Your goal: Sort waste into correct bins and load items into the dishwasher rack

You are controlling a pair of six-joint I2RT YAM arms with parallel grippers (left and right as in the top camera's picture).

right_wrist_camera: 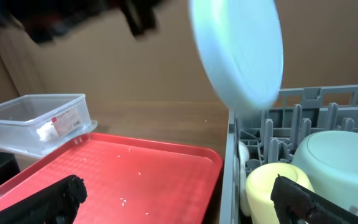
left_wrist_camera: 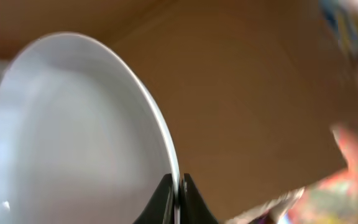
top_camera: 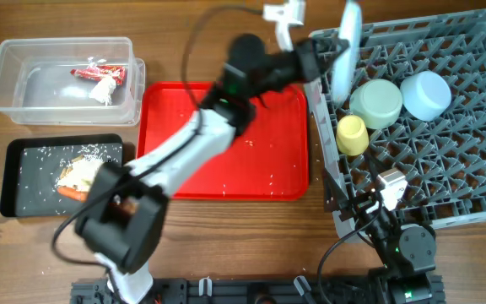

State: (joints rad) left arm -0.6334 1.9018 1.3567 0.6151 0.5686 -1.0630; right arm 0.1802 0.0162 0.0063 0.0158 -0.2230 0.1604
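Note:
My left gripper will next move down to the rack's edge row [top_camera: 328, 83] beside the mint bowl [top_camera: 376, 102] to let go of the plate. The plate still hangs above the rack's wires.
My left gripper [top_camera: 323, 59] is shut on the rim of the round pale plate [top_camera: 347, 46] and holds it on edge above the left side of the grey dishwasher rack [top_camera: 445, 181]; the wrist view shows the plate [left_wrist_camera: 73, 137] clamped between the jaws [left_wrist_camera: 179, 190]. In the rack lie the pale mint bowl [top_camera: 376, 102], the light blue bowl [top_camera: 426, 94], the yellow cup [top_camera: 352, 134] and the white spoon [right_wrist_camera: 243, 155]. My right gripper [right_wrist_camera: 179, 196] is open and empty at the rack's front left corner. The clear tub [top_camera: 62, 80] holds the red wrapper [top_camera: 99, 73] and tissue [top_camera: 102, 90]. The black tray [top_camera: 57, 173] holds scraps [top_camera: 78, 175] and the carrot [top_camera: 74, 194].
The flat red serving tray [top_camera: 226, 143] lies between the bins and the rack, with a few rice grains on it. The left arm reaches across it. A brown cardboard wall stands behind the table.

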